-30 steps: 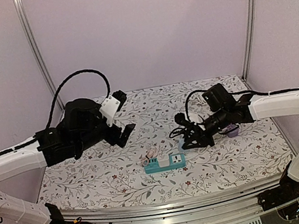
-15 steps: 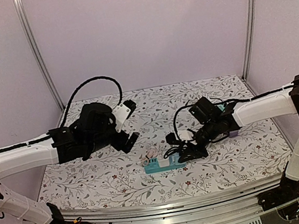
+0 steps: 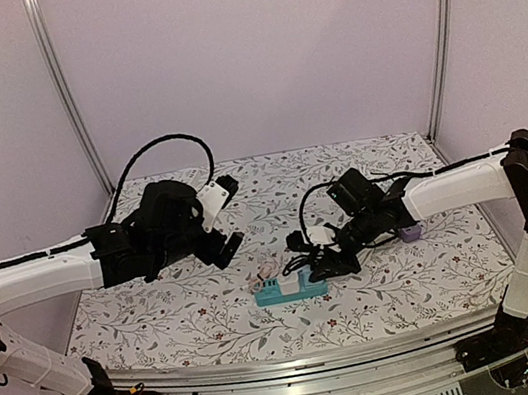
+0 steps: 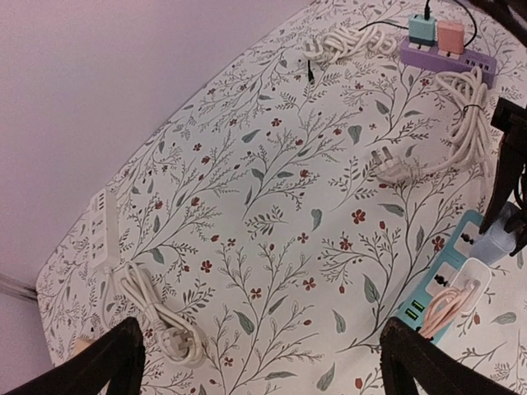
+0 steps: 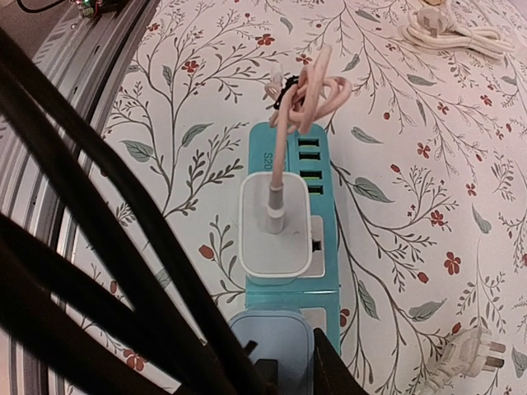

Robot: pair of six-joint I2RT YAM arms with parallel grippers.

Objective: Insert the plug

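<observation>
The pale blue plug and the teal power strip (image 3: 290,289) it sits on go outward next in my right gripper to the tabletop near the purple strip, and the plug is released there.
A teal power strip (image 3: 290,289) lies at the table's front middle, with a white charger (image 5: 276,222) and a pink cable (image 5: 305,90) plugged in. My right gripper (image 3: 321,261) is shut on a pale blue plug (image 5: 272,350) and holds it on the strip's (image 5: 321,251) right end, just right of the white charger. I cannot tell how deep the plug sits. Its black cable (image 5: 90,239) crosses the right wrist view. My left gripper (image 3: 228,214) is open and empty, above the table left of the strip (image 4: 461,263).
A purple power strip (image 4: 449,58) with a teal and a pink plug lies at the far right. A white plug with a coiled cord (image 4: 428,156) lies near it. A white power strip (image 4: 99,230) and a cord coil (image 4: 156,321) lie at the left.
My right gripper has moved left and down with the blue plug onto the teal strip's end. My left gripper has shifted a little to the right.
</observation>
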